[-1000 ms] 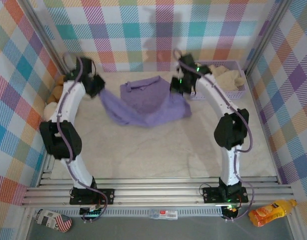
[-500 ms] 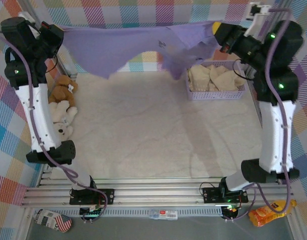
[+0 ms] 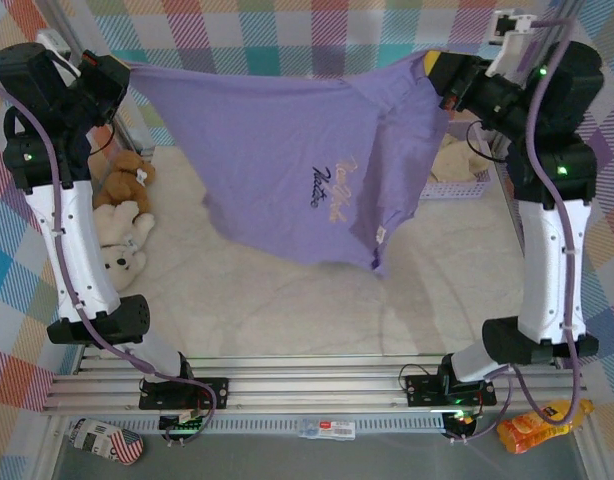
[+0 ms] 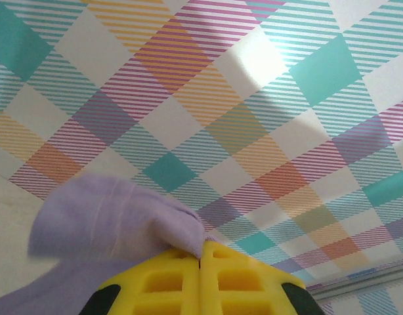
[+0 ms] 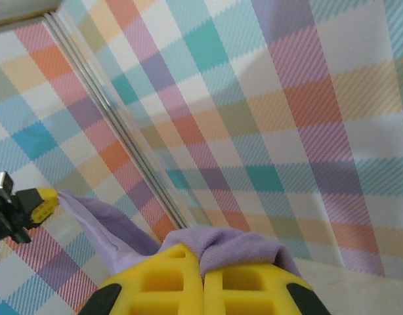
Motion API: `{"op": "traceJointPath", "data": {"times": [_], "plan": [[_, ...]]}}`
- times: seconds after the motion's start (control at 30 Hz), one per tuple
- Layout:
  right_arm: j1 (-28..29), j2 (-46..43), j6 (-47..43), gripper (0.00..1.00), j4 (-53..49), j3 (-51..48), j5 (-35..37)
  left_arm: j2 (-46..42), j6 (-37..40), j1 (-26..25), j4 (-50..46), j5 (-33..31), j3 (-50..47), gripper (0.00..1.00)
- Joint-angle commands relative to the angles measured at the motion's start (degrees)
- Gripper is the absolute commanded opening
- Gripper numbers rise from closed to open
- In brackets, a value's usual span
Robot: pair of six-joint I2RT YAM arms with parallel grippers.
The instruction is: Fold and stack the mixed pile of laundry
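I will next swing my left gripper up, then lower the shirt's far corner partway toward the pale table and let go while it is still above it.
A lavender-purple shirt (image 3: 297, 160) with script lettering hangs spread out high above the table, held by its two upper corners. My left gripper (image 3: 125, 68) is shut on its left corner, raised at the upper left. My right gripper (image 3: 434, 68) is shut on its right corner at the upper right. In the left wrist view the yellow pads (image 4: 155, 282) pinch a fold of the purple shirt (image 4: 116, 216). In the right wrist view cloth of the purple shirt (image 5: 234, 244) bunches over the closed yellow pads (image 5: 247, 289). A cream-beige garment (image 3: 467, 160) lies in the basket, partly hidden by the shirt.
The lavender mesh basket (image 3: 457, 188) stands at the back right. A brown teddy bear (image 3: 127, 180) and a cream teddy bear (image 3: 115, 248) lie by the left wall. The pale tabletop (image 3: 307, 310) lies below the shirt. An orange bottle (image 3: 542, 424) lies off the table's front right.
The shirt was lifted off the table with both arms raised high. In the last half second it has spread open and now hangs flatter, lettering showing.
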Motion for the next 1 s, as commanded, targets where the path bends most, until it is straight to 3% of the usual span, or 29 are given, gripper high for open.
{"op": "traceJointPath", "data": {"times": [0.0,0.27,0.7,0.97], "plan": [[-0.5,-0.8,0.6,0.0,1.4,2.9,-1.2,-0.1,-0.1,0.9,1.8,0.7,4.1,0.0],[-0.7,-5.3,0.5,0.0,1.6,8.5,-6.0,-3.8,1.9,0.9,2.3,-0.7,15.0,0.0],[-0.7,-15.9,2.6,0.0,5.0,11.1,-4.4,-15.4,1.3,0.8,7.2,-3.3,11.9,0.0],[-0.7,-14.4,2.2,0.0,5.3,8.8,-2.5,-16.3,0.9,0.9,8.2,-4.3,8.3,0.0]]}}
